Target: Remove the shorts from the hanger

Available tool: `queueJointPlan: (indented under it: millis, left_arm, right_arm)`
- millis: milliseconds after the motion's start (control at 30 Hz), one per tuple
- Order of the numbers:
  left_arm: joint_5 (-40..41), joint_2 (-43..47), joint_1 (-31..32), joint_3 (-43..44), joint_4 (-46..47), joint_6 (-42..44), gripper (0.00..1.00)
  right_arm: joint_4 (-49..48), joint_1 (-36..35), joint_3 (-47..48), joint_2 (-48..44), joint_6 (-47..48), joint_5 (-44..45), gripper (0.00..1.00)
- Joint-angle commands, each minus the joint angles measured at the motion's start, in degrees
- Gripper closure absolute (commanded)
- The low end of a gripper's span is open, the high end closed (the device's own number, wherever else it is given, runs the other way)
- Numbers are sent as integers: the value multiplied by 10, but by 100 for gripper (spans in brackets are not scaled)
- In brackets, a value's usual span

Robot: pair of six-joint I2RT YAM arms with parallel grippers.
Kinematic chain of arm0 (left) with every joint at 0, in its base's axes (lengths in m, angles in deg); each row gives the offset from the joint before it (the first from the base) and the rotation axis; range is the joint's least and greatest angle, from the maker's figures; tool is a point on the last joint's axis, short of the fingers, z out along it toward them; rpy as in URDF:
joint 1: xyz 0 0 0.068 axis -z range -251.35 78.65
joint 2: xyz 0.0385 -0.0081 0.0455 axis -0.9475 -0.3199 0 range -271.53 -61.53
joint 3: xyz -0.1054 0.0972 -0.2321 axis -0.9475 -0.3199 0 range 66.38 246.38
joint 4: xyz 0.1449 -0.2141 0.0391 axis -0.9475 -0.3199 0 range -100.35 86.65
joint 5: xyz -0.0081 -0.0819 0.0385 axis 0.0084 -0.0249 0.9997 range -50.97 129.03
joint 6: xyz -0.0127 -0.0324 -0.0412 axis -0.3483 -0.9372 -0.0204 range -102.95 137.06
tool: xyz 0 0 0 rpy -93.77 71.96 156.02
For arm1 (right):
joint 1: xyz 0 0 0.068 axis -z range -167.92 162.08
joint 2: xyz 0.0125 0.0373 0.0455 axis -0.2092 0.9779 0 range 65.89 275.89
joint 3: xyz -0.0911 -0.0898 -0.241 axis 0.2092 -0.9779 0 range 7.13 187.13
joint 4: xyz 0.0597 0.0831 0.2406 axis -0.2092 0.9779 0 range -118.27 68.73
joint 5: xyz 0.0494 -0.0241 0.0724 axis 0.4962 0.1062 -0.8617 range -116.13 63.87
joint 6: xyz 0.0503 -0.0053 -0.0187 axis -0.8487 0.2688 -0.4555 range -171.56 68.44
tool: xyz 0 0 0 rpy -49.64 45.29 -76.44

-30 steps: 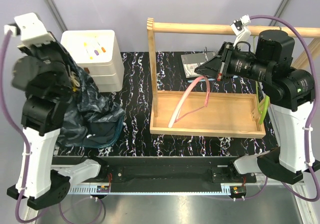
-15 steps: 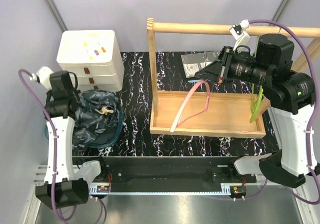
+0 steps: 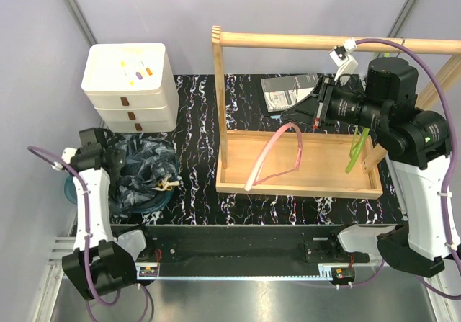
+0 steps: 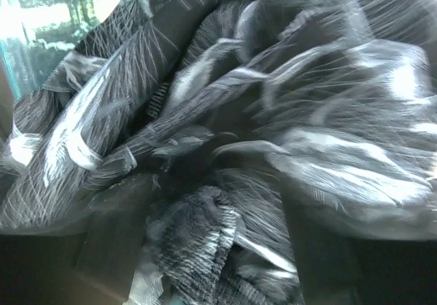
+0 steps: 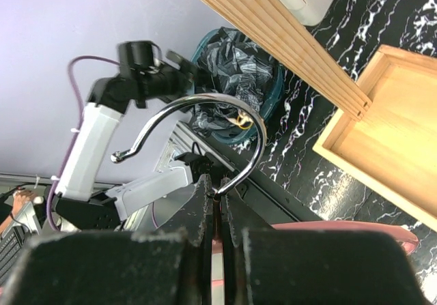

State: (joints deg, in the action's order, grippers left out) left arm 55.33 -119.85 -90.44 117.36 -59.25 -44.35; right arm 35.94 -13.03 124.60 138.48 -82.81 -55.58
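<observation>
I will lift my left gripper from the heap of shorts and move across to the pink hanger's bare near arm (image 3: 265,156), which is above it and to its right in the top view.
The shorts (image 3: 140,172) lie bunched up, dark with a blue-grey marbled pattern, in a teal basket (image 3: 70,190) at the table's left. My left gripper (image 3: 114,153) is low over the heap. The left wrist view is filled by the cloth (image 4: 225,114), with blurred dark fingers (image 4: 113,243) spread apart at the bottom and holding nothing. My right gripper (image 3: 315,110) is shut on the metal hook (image 5: 239,124) of a bare pink hanger (image 3: 277,153), which hangs over the wooden tray (image 3: 338,185). The shorts (image 5: 232,69) also show far off in the right wrist view.
A wooden rack with a round rail (image 3: 302,42) stands over the tray. A white drawer unit (image 3: 130,84) sits at the back left, just behind the basket. A green hanger (image 3: 356,153) hangs near the right arm. A grey packet (image 3: 282,91) lies behind the tray.
The left arm came down from high on the left with the shorts to the basket, and its fingers have spread. The right gripper with the hanger shifted slightly.
</observation>
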Motion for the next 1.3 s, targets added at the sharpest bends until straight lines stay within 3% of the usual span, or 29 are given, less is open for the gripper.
queueJointPlan:
  millis: [0, 267, 367, 400, 533, 700, 767, 933, 1067, 1267]
  left_arm:
    - [-3, 26, -2, 105, -38, -16, 3]
    - [-49, 29, 19, 328, -85, -10, 1]
    - [-22, 21, 128, 407, -53, 13, 3]
    - [2, 14, 209, 421, -41, 31, 5]
    - [9, -17, 380, 486, -22, 62, 8]
    - [20, 4, 606, 467, 84, 153, 8]
    - [-6, 15, 650, 436, 167, 183, 11]
    - [-115, -9, 777, 431, 266, 282, 12]
    - [-140, -58, 859, 472, 266, 349, 8]
    - [-207, -146, 876, 539, 200, 355, 5]
  right_arm:
    - [-8, 1, -3, -6, -2, 4, 100]
    - [56, 1, 5, 16, 30, 42, 100]
    - [73, 1, -9, 15, 43, 69, 100]
    - [77, 1, -14, 14, 43, 81, 100]
    - [85, 1, -37, 8, 43, 104, 100]
    - [104, 1, -57, 0, 56, 145, 100]
    - [107, 1, -69, -10, 64, 160, 100]
    - [96, 1, -119, -33, 86, 200, 100]
    - [87, 1, -138, -47, 96, 220, 100]
    - [79, 1, -144, -63, 101, 229, 100]
